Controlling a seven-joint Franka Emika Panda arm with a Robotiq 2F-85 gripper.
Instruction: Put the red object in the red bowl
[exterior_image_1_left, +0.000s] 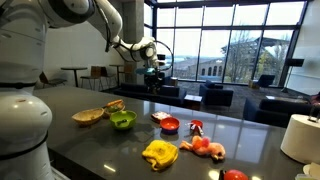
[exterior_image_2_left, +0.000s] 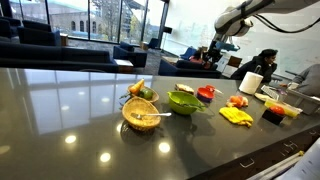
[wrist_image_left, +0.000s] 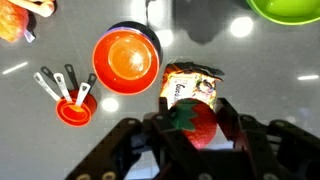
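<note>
The empty red bowl (wrist_image_left: 126, 58) is below, so my gripper needs to move to its left in the wrist view and down over it, and let go of the strawberry (wrist_image_left: 190, 126).
In the wrist view my gripper (wrist_image_left: 195, 108) is shut on the red object, a toy strawberry (wrist_image_left: 190, 126) with a green leafy cap, one finger on each side of it. The red bowl (wrist_image_left: 126, 60) sits on the table below, up and to the left of the strawberry in this view, and holds nothing. In both exterior views the gripper (exterior_image_1_left: 152, 62) (exterior_image_2_left: 222, 38) hangs high above the table, well over the red bowl (exterior_image_1_left: 170, 124) (exterior_image_2_left: 207, 92).
A snack packet (wrist_image_left: 190, 82) lies just beyond the strawberry. Red measuring spoons (wrist_image_left: 70, 100) lie left of the red bowl. A green bowl (exterior_image_1_left: 122, 120), tan bowl (exterior_image_1_left: 88, 116), yellow object (exterior_image_1_left: 159, 153), orange toys (exterior_image_1_left: 205, 147) and a white roll (exterior_image_1_left: 300, 137) stand around.
</note>
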